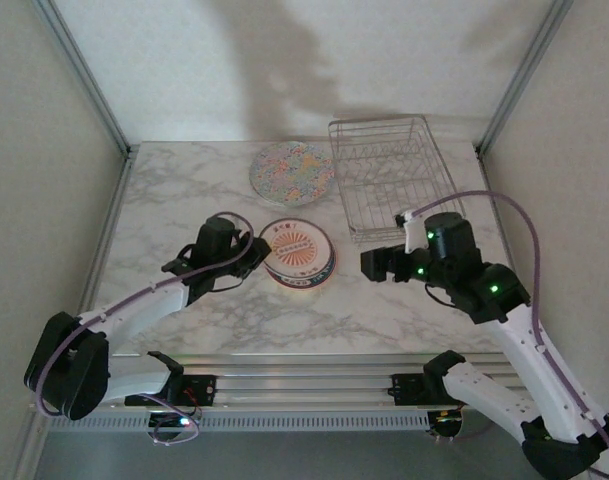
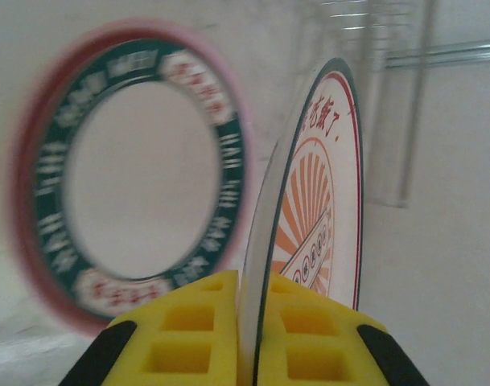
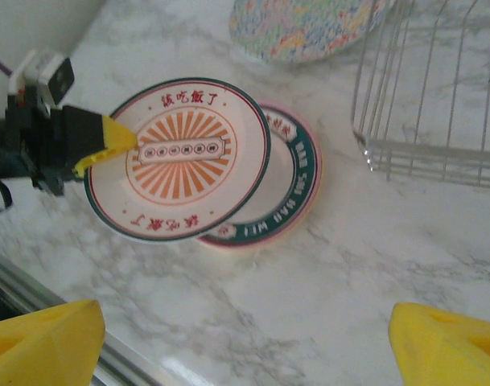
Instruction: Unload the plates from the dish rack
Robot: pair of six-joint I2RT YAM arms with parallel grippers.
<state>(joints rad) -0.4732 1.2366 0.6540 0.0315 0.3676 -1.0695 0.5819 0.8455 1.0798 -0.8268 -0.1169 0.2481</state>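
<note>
Next, my left gripper lowers the sunburst plate, still hanging off-centre above the pink-rimmed plate, onto its green band. It releases the sunburst plate's rim, since the pink-rimmed plate lies below my gripper.
My left gripper is shut on the left rim of a white plate with an orange sunburst centre and a dark rim. That plate is held in the air above a pink-rimmed plate with a green band, on the marble table. In the top view this pair is mid-table, with the left gripper at its left edge. A speckled floral plate lies flat behind them. The silver wire dish rack stands at the back right. My right gripper hovers open to the right of the pair, its yellow fingertips spread wide.
The marble table is walled by pale panels left, right and behind. A metal rail runs along the near edge between the arm bases. The rack's near corner stands close to the right of the pair.
</note>
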